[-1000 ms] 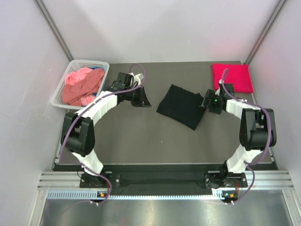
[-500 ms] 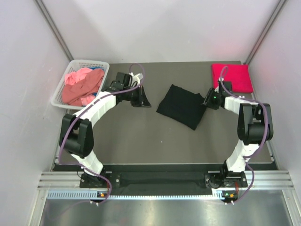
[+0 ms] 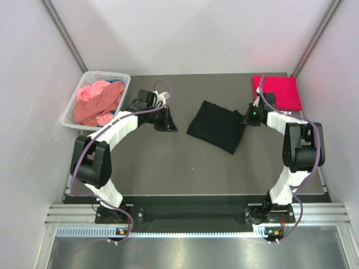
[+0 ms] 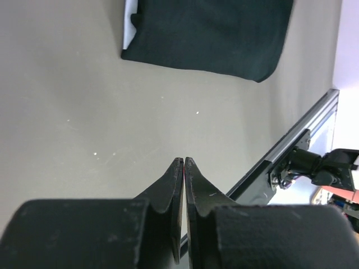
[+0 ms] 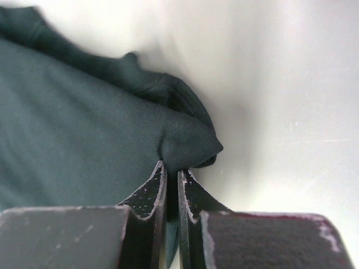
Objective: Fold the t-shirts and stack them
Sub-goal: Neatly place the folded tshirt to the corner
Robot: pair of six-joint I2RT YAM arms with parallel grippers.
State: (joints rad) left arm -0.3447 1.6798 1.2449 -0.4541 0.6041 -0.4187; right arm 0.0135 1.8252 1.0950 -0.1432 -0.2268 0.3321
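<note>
The right gripper rises next and swings outward over the folded crimson t-shirt (image 3: pixel 277 92) to release the black one on top, since both lie folded for stacking.
A folded black t-shirt (image 3: pixel 217 126) lies mid-table; it also shows in the left wrist view (image 4: pixel 207 33) and the right wrist view (image 5: pixel 84 101). My right gripper (image 3: pixel 247 117) (image 5: pixel 172 171) is shut on the black t-shirt's right corner, cloth bunched between the jaws. A folded crimson t-shirt (image 3: pixel 277 92) lies at the back right. Salmon pink t-shirts (image 3: pixel 98 102) fill the basket, with a bit of blue beneath. My left gripper (image 3: pixel 171 123) (image 4: pixel 184 162) is shut and empty, left of the black t-shirt and apart from it.
The white lattice basket (image 3: pixel 77 95) stands at the back left. Grey walls close in the table on three sides. A metal rail (image 4: pixel 303 126) runs along the table's near edge.
My right gripper has closed onto the black t-shirt's right corner after shifting slightly toward the back. The left gripper has edged a little and stays shut.
</note>
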